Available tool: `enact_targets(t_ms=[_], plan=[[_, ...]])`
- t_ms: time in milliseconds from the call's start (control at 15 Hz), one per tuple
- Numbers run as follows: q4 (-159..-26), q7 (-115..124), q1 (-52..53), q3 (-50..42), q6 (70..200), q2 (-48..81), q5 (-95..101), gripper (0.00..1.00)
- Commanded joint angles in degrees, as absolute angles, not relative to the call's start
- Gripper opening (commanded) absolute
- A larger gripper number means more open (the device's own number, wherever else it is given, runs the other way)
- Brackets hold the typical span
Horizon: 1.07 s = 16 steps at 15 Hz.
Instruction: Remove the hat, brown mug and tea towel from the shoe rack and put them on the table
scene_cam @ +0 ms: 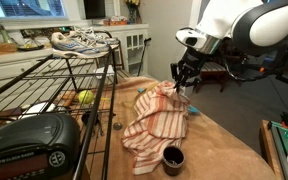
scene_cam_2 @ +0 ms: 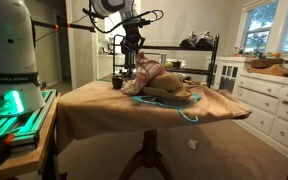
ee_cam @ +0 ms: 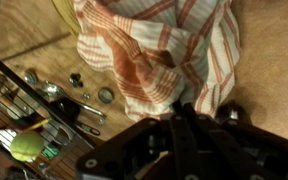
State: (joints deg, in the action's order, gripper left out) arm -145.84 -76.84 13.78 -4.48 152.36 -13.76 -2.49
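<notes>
Next, my gripper lowers the towel's raised edge toward the brown mug (scene_cam: 172, 158) and releases it on the tabletop beside the mug, since that edge still hangs lifted.
The red-and-white striped tea towel (scene_cam: 154, 122) lies crumpled on the brown table (scene_cam: 224, 150). One end of it is pulled up to my gripper (scene_cam: 182, 84). It also shows in an exterior view (scene_cam_2: 147, 78) and fills the top of the wrist view (ee_cam: 154, 50). My gripper (ee_cam: 189, 112) is shut on the towel's raised edge, well above the table. The brown mug (scene_cam: 172, 158) stands upright on the table next to the towel. A tan hat (scene_cam_2: 174, 94) with a blue hanger under it lies on the table, partly under the towel.
The black wire shoe rack (scene_cam: 44, 85) stands against the table. It holds sneakers (scene_cam: 81, 40) on top, a tennis ball (scene_cam: 84, 97) and a black clock radio (scene_cam: 29, 142). Small metal parts (ee_cam: 79, 95) lie on the rack side. White cabinets (scene_cam_2: 269, 100) stand beyond.
</notes>
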Motion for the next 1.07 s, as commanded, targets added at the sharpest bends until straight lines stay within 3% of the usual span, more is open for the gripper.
enact_targets(t_ms=[0, 133, 400, 1000], plan=[[-145.83, -89.80, 23.96, -10.09, 150.02, -14.58, -18.47, 0.01], [-144.92, -96.47, 27.04, -11.62, 147.58, -14.33, -27.53, 0.01], [-144.89, -99.23, 21.85, -6.34, 148.09, -11.79, -30.32, 0.01], [-145.86, -107.51, 23.40, -1.04, 162.81, -1.74, -39.50, 0.01]])
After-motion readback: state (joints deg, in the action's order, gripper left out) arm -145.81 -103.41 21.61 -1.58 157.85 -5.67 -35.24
